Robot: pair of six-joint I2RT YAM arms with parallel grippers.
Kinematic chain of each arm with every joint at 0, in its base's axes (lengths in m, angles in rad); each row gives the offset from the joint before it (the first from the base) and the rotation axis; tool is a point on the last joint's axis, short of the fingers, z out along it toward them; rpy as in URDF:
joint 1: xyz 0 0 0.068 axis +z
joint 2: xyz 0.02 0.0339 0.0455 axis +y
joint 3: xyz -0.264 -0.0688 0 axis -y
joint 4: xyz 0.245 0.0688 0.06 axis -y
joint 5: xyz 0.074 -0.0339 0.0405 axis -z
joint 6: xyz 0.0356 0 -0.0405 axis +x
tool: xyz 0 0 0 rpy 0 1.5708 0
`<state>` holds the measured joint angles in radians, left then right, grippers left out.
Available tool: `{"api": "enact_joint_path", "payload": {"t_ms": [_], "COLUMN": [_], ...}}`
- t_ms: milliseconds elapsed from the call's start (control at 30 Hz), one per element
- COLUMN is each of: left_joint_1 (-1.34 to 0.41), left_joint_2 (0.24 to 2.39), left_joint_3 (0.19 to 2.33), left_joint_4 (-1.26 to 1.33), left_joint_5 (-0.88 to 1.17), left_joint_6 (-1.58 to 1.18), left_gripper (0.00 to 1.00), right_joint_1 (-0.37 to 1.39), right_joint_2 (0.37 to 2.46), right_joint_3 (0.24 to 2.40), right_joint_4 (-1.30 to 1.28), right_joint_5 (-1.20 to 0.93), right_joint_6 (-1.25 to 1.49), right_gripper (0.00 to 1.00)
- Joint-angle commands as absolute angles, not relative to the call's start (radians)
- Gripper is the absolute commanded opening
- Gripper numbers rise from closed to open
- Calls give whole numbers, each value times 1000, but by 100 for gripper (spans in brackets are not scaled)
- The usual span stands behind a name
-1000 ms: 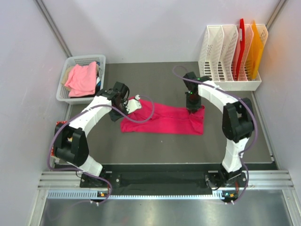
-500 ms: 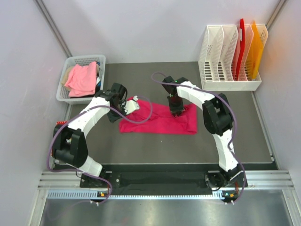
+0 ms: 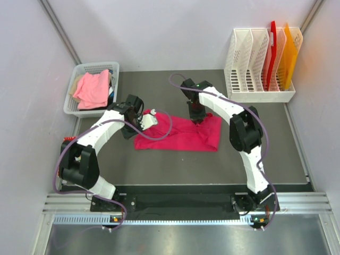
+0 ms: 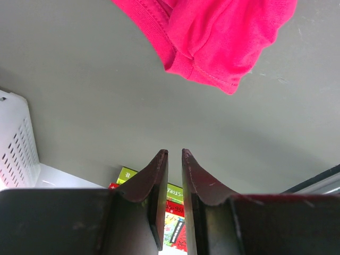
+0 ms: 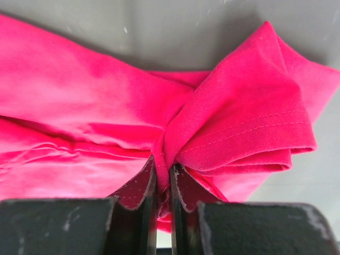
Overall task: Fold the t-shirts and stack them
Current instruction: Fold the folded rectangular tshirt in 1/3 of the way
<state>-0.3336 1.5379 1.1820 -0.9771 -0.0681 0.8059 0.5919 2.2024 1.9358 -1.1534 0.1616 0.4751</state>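
My right gripper draws the pinched fold toward the left gripper next, in toward the shirt's middle (image 3: 184, 129) (image 5: 91, 151), and then opens.
A magenta-pink t-shirt (image 3: 175, 135) lies rumpled in a wide strip on the dark table. My right gripper (image 3: 197, 116) is at its far right part, shut on a pinched fold of the cloth (image 5: 234, 127); the right wrist view shows the fabric squeezed between the fingertips (image 5: 163, 169). My left gripper (image 3: 147, 120) hovers at the shirt's left end, its jaws a narrow slit apart (image 4: 172, 153) with nothing between them. The shirt's hem corner (image 4: 212, 37) lies beyond its tips. A salmon-pink t-shirt (image 3: 94, 87) lies bunched in the white basket (image 3: 69, 106).
A white file rack (image 3: 255, 69) with a red folder (image 3: 273, 53) and an orange folder (image 3: 290, 53) stands at the back right. The basket wall (image 4: 16, 138) shows at the left of the left wrist view. Grey walls close in both sides.
My right gripper has travelled left and toward the back, dragging the shirt's right end with it, so the shirt is shorter and more bunched. The left gripper has hardly moved.
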Motion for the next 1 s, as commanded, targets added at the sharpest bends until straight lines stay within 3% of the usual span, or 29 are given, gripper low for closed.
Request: {"api": "enact_joint_path", "payload": {"t_ms": [0, 633, 667, 833, 900, 967], "left_joint_1": [-330, -330, -328, -330, -330, -330], "left_joint_2": [1509, 1509, 1509, 1511, 1511, 1511], "left_joint_3": [1166, 1151, 1149, 1155, 1158, 1157], "left_joint_4": [-951, -939, -936, -940, -943, -945], "left_joint_5": [-57, -61, -60, -58, -60, -60], "left_joint_6": [807, 810, 807, 801, 801, 801], "left_gripper": [22, 22, 22, 22, 23, 23], "right_joint_1": [603, 712, 713, 715, 715, 715], "right_joint_2": [2122, 2132, 2134, 2186, 2203, 2209], "right_joint_3": [1994, 1925, 1918, 1930, 1965, 2000], "right_joint_4": [-1180, -1141, -1137, -1140, -1144, -1160], "right_joint_5": [201, 112, 100, 63, 61, 72], "right_joint_6": [476, 502, 500, 483, 465, 456], "right_gripper": [6, 8, 11, 57, 66, 66]}}
